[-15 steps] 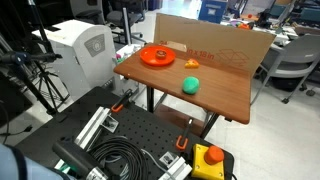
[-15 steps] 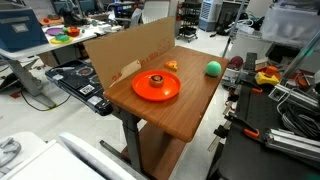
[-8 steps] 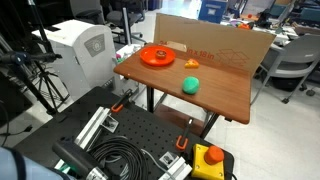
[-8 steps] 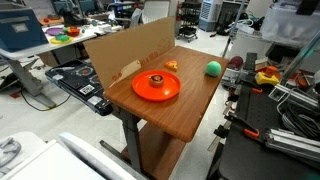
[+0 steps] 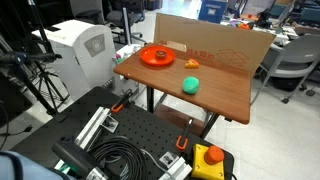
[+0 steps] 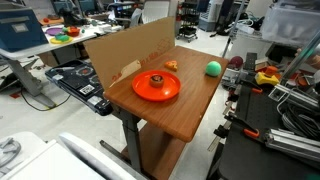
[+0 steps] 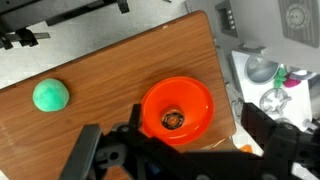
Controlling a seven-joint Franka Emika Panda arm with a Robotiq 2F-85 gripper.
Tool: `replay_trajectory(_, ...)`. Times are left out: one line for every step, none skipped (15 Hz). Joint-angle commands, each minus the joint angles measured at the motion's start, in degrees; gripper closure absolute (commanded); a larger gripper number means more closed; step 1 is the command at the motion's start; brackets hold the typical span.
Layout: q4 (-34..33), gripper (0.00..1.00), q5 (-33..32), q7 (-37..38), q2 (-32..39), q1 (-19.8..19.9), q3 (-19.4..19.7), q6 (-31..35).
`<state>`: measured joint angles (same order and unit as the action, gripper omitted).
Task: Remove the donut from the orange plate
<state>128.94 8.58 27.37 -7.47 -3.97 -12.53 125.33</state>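
Note:
I should lower my gripper over the orange plate next until its open fingers are on either side of the donut's ring, as the donut is far below them.
The orange plate [image 5: 148, 59] [image 6: 168, 94] sits on the wooden table near the cardboard wall. The donut [image 5: 156, 53] [image 6: 155, 79], a small dark ring, lies in the plate's middle. In the wrist view the plate [image 7: 200, 95] and the donut [image 7: 174, 120] are directly below my gripper [image 7: 178, 150]. The two dark fingers stand wide apart, open and empty, high above the plate. The gripper's fingers show at the top edge of the second exterior view, but not in the first.
A green ball [image 5: 190, 85] [image 6: 213, 68] [image 7: 50, 95] lies on the table [image 5: 225, 90] [image 6: 185, 110] apart from the plate. A small yellow piece [image 5: 192, 64] [image 6: 172, 65] lies by the cardboard wall [image 5: 215, 45] [image 6: 125, 50]. A white machine [image 5: 85, 50] stands beside the table.

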Motion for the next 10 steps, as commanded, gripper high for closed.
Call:
replay_trajectory(-10.1, 0.0, -8.7, 6.2, 12.0, -0.3, 1.1, 0.7)
replay_trajectory(-12.2, 0.0, -11.5, 8.1, 14.9, -0.9, 1.8, 0.6)
replay_trajectory(-14.2, 0.0, -13.7, 9.6, 17.7, -1.6, 2.6, 0.3)
replay_trajectory(-16.2, 0.0, -15.4, 11.0, 20.5, -2.3, 3.5, 0.8)
replay_trajectory(-18.2, 0.0, -16.5, 11.8, 22.9, -3.0, 4.4, -0.2)
replay_trajectory(-20.5, 0.0, -17.1, 12.4, 25.8, -3.8, 5.3, -0.6)
replay_trajectory(-22.5, 0.0, -17.6, 13.0, 28.2, -4.6, 6.3, -0.8)
replay_trajectory(-24.4, 0.0, -17.5, 13.2, 30.4, -5.3, 7.2, -1.3)
replay_trajectory(-26.3, 0.0, -17.4, 13.4, 32.7, -6.0, 8.0, -1.5)
replay_trajectory(-28.3, 0.0, -16.9, 13.4, 34.8, -6.6, 8.8, -1.8)
